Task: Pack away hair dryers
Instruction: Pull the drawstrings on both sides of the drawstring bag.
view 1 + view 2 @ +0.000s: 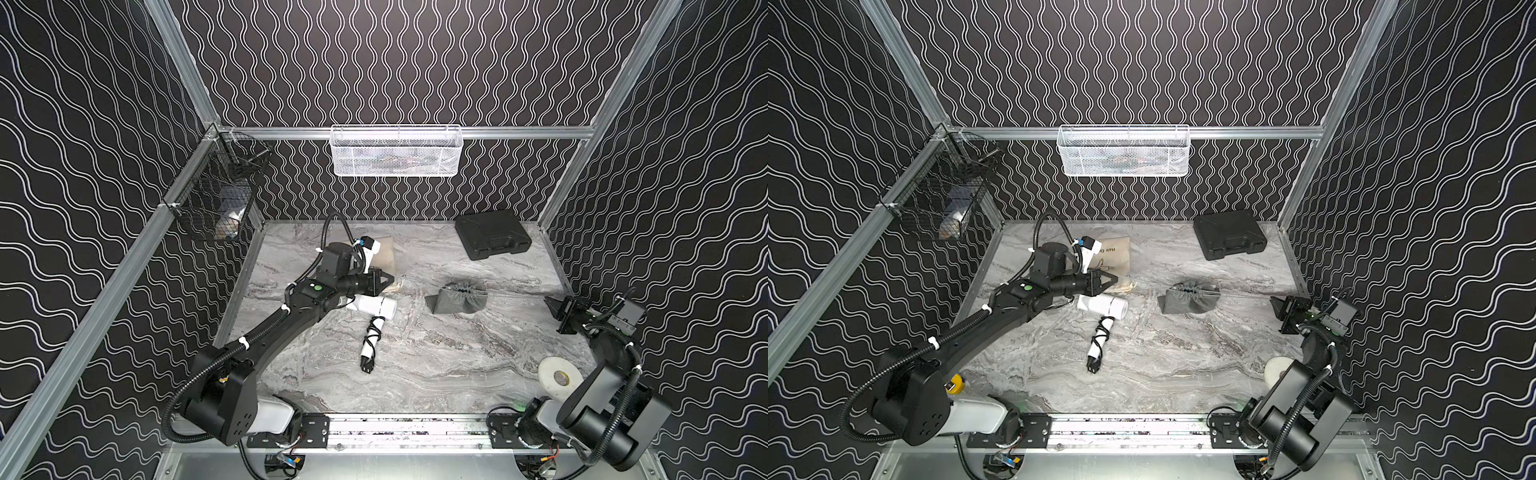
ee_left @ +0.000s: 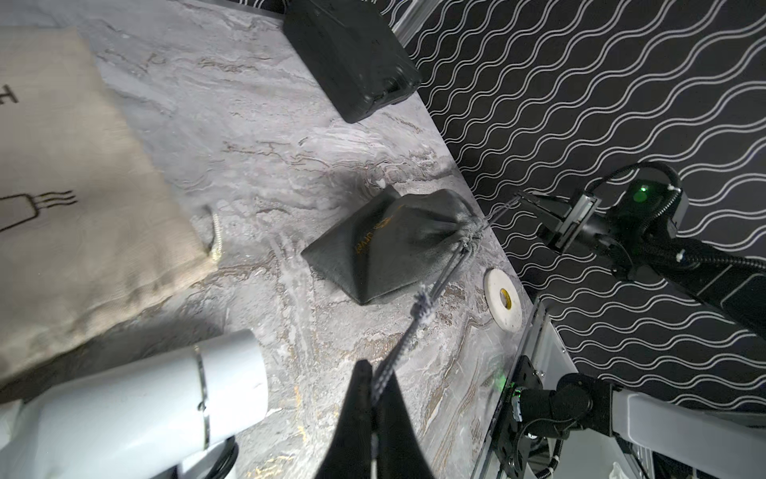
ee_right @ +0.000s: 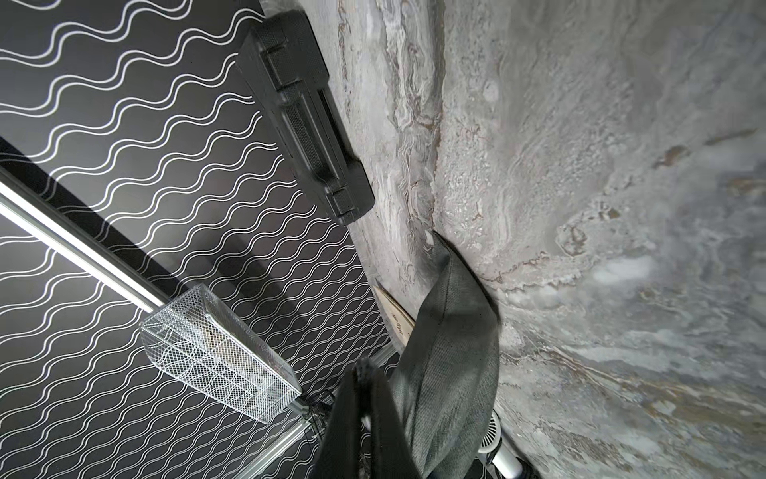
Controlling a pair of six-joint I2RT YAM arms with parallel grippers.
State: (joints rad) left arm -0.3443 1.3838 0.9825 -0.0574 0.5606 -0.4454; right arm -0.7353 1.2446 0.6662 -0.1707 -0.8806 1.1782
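Observation:
The left gripper moves down and back to the marble between dryer and pouch (image 1: pixel 418 325) (image 2: pixel 331 355) next and releases the grey drawstring, as that spot lies below and back from it.
A white hair dryer (image 1: pixel 374 306) (image 1: pixel 1104 305) (image 2: pixel 145 406) lies on the marble table, black cord wound round its handle (image 1: pixel 371 338). To its right a grey cloth pouch (image 1: pixel 457 297) (image 1: pixel 1190 297) (image 2: pixel 393 244) (image 3: pixel 452 352) sits with its mouth cinched tight. My left gripper (image 1: pixel 392 279) (image 1: pixel 1116 276) (image 2: pixel 375 369) hovers just behind the dryer, shut on one grey drawstring (image 2: pixel 414 327). My right gripper (image 1: pixel 547 300) (image 1: pixel 1273 300) (image 3: pixel 364 369) is at the table's right edge, shut on the opposite drawstring (image 1: pixel 515 295). Both strings run taut from the pouch.
A beige pouch (image 1: pixel 384 253) (image 2: pixel 83 207) lies flat behind my left wrist. A black hard case (image 1: pixel 492 235) (image 3: pixel 306 116) sits at the back right, a white tape roll (image 1: pixel 559 376) (image 2: pixel 503 300) at the front right. A white mesh basket (image 1: pixel 395 151) and a black wire basket (image 1: pixel 220 195) hang on the walls.

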